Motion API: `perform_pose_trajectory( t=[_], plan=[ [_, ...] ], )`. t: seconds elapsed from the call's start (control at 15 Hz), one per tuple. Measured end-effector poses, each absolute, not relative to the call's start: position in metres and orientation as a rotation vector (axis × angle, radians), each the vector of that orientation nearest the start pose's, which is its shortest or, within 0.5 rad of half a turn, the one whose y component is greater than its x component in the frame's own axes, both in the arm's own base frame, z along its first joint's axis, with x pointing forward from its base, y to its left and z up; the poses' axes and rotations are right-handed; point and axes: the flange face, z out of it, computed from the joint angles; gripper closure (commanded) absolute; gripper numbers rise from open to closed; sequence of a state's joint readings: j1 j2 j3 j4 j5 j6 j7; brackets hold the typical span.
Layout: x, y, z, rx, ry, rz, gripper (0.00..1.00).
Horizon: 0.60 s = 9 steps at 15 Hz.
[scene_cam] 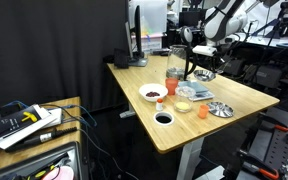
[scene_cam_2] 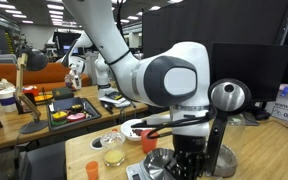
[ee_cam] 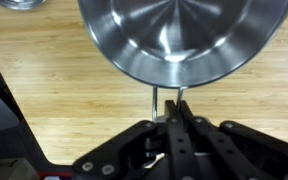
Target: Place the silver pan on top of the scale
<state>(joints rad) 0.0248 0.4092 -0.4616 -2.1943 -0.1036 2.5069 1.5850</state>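
Note:
The pale scale lies outward and below, so my gripper should carry the pan [scene_cam: 203, 74] outward and down onto it, and then release the wire handle.
The silver pan [ee_cam: 184, 35] fills the top of the wrist view, shiny and round, hanging above the wooden tabletop. My gripper [ee_cam: 169, 106] is shut on the pan's thin wire handle. In an exterior view the gripper [scene_cam: 197, 62] holds the pan [scene_cam: 203, 74] low over the far side of the table. The scale [scene_cam: 197, 93], a flat pale slab, lies just in front of it, nearer the table's middle. In an exterior view the pan [scene_cam_2: 158, 163] shows beside the gripper [scene_cam_2: 189, 160]. The scale does not show in the wrist view.
On the table [scene_cam: 246, 95] stand a white bowl [scene_cam: 153, 93], a dark-filled bowl [scene_cam: 164, 118], an orange cup [scene_cam: 201, 108], a glass [scene_cam: 172, 78], a yellowish flat item [scene_cam: 184, 107] and a plate-like silver dish [scene_cam: 220, 109]. A kettle [scene_cam_2: 227, 97] stands behind the arm.

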Motion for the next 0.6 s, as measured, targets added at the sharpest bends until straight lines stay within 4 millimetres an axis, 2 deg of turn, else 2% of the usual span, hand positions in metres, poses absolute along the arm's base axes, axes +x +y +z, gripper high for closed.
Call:
perform_pose_trajectory(
  t=[0.27,0.6],
  plan=[
    [0.522,-0.228,0.195,-1.921,2.794,-0.098,0.99],
    [0.537,-0.223,0.174,-1.936,2.828,-0.05,0.99]
  ],
)
